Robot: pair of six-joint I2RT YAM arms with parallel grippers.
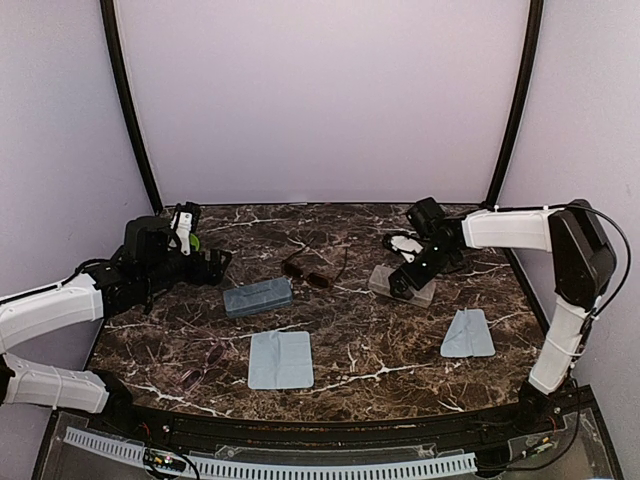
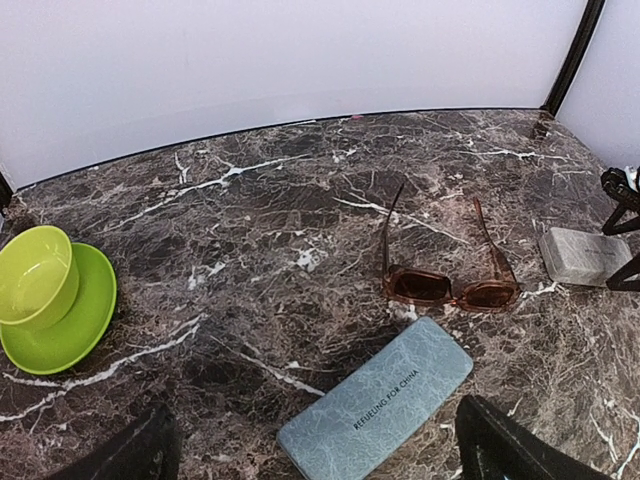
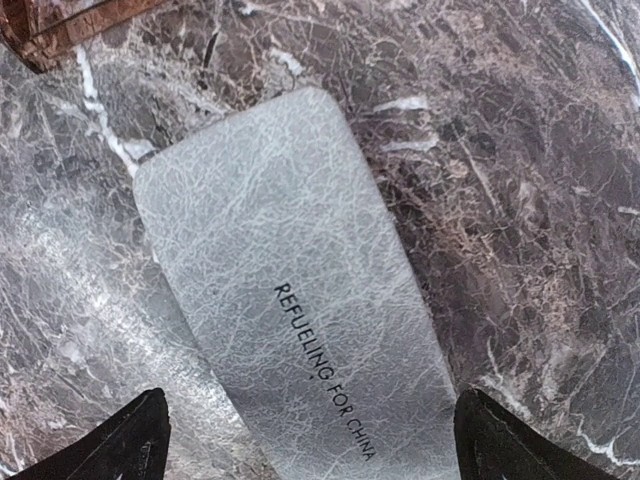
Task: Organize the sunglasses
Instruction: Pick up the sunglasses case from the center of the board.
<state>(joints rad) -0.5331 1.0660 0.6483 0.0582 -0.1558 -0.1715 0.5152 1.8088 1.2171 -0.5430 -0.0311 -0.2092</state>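
My right gripper should next move down onto the pale grey case and close across the case's width, since its open fingers are already on either side of the case.
The sunglasses with reddish-brown lenses (image 1: 307,272) (image 2: 452,290) lie unfolded mid-table, arms pointing away from me. A second, purple-tinted pair of sunglasses (image 1: 203,366) lies faintly visible at the front left. My left gripper (image 1: 216,263) (image 2: 315,425) is open and raised at the left, aimed at the blue-grey case (image 1: 257,297) (image 2: 378,400), holding nothing. The right gripper (image 1: 405,279) (image 3: 312,415) is open right over the pale grey case (image 1: 402,286) (image 3: 300,320), its fingers (image 3: 505,440) on either side of the case's width. A corner of the brown sunglasses (image 3: 55,25) shows in the right wrist view.
Two light-blue cloths lie flat near the front, one in the middle (image 1: 280,359) and one on the right (image 1: 468,333). A lime-green bowl on a matching saucer (image 2: 45,295) stands at the far left by the left arm. Walls close in the table's back and sides.
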